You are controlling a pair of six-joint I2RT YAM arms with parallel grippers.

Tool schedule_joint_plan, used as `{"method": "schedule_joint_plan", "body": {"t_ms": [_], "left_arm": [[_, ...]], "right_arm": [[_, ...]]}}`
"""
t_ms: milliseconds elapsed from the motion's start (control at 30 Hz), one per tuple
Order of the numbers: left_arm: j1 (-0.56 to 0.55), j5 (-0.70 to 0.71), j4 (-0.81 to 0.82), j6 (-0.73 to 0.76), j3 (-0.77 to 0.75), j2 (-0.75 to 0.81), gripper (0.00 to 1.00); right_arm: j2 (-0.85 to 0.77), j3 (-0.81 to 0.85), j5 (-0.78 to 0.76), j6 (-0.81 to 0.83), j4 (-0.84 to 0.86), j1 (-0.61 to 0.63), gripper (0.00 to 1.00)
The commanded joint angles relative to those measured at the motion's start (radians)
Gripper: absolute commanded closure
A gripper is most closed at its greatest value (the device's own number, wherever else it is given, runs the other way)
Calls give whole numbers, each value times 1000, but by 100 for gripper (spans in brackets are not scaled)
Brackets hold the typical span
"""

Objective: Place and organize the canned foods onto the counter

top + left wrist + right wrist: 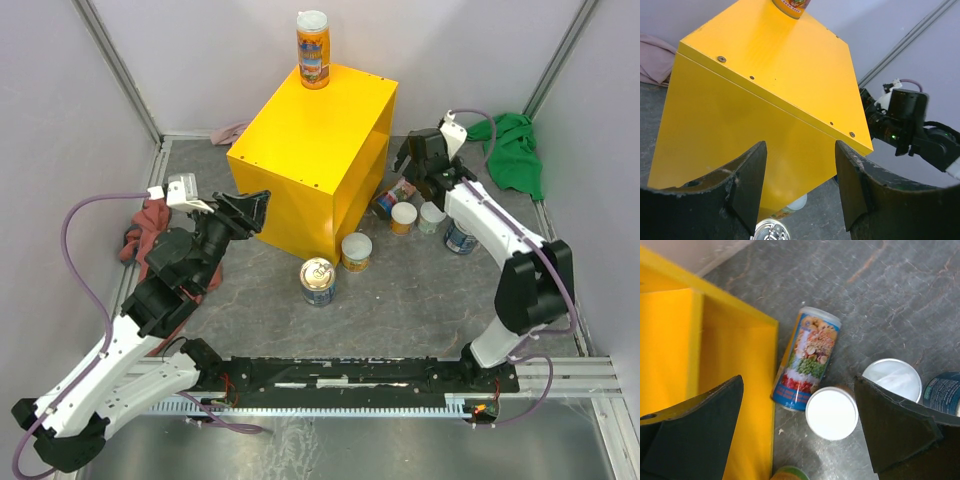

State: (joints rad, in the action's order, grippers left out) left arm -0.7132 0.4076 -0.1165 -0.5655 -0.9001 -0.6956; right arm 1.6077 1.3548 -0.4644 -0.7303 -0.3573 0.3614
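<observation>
My right gripper should go down, turn in line with the lying can, and close around its lidded far end (404, 188) (820, 322), because the can lies at a slant below the gripper.
The yellow counter (310, 170) (765, 75) (670, 325) stands mid-table with one tall orange can (313, 48) (790, 6) upright at its far corner. A blue silver-topped can (318, 281) (771, 231) and a white-lidded can (356, 251) (797, 202) stand at its near corner. My left gripper (250, 210) (800, 150) is open and empty, facing the counter's left side. My right gripper (420, 160) (799, 390) hangs open over a can lying on its side (393, 197) (807, 357) and a white-lidded can (403, 217) (831, 413). Right of these are another white-lidded can (432, 216) (895, 377) and a blue can (460, 238) (942, 390).
A green cloth (515, 150) lies at the back right, a red cloth (150, 225) under my left arm, and a pink cloth (230, 132) behind the counter. White walls with metal rails close in the table on three sides.
</observation>
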Motion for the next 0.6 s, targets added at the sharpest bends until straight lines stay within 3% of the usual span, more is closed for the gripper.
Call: {"method": "schedule_joint_plan", "body": {"t_ms": [0,300,567], "left_arm": [[3,-16,75,-28,9,-6,36],[3,-3,108,-11,44,-17,36],[3,17,107,0,78,17,36]], "right_arm": [[92,105,-15,-115,-35,-40,1],[337,270,-7,-191,-70,-87,1],[450,348,0,-223,-94,-94,1]]}}
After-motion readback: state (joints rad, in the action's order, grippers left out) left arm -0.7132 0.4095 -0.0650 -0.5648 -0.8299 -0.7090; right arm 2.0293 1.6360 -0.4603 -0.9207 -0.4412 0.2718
